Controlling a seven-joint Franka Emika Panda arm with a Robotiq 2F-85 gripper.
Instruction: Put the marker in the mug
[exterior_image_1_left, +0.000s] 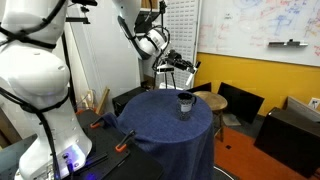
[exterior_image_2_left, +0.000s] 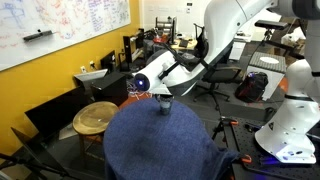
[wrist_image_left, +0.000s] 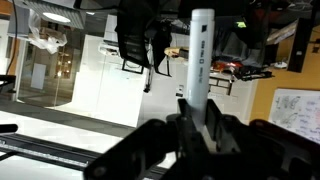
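The dark glossy mug stands upright below my gripper, so my gripper will next lower and release the white marker over the mug's opening.
The white marker stands between my gripper's two dark fingers in the wrist view, and the gripper is shut on it. In both exterior views the gripper hangs above the far edge of the round blue-draped table. The dark glossy mug stands upright on the table, below and slightly to the side of the gripper. It also shows in an exterior view, just under the gripper. I can make out the marker in the first exterior view, sticking out of the gripper's fingers.
A large white robot body stands beside the table. A round wooden stool and black flat screens stand behind it near the yellow wall. Orange-handled tools are clamped to the black table under the robot.
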